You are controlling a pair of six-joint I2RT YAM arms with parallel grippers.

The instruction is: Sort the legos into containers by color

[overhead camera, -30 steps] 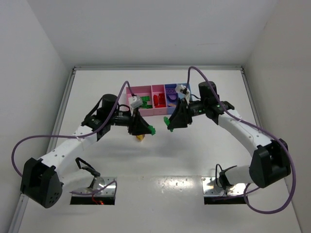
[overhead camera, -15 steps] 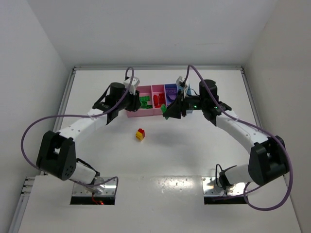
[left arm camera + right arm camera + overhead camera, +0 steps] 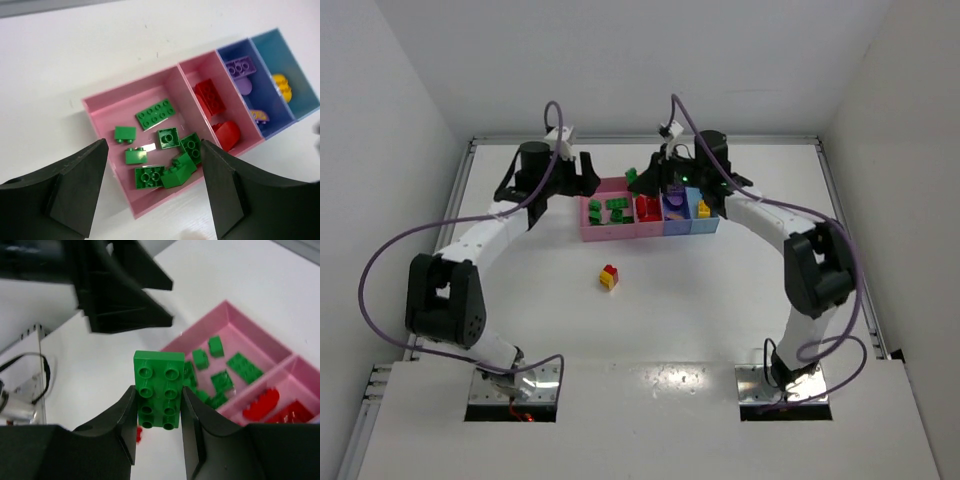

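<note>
The red and yellow clump is still outside the bins, so I will move my left gripper back from the wide pink bin and down onto the clump.
Four joined bins stand at the back of the table. Several green legos lie in the wide pink bin. Red ones fill the narrow pink bin, purple ones the purple-blue bin, and a yellow one the light blue bin. My left gripper hangs open and empty beside the wide pink bin; the top view shows it left of that bin. My right gripper is shut on a green two-by-four brick, held high above the pink bins.
A small red and yellow clump sits alone on the white table in front of the bins. A raised rail borders the table's left side, and white walls close in on the left, back and right.
Both arms swung from mid-table back to the bins. The left gripper opened over the wide pink bin and no longer holds its green brick. The right gripper kept its green brick.
</note>
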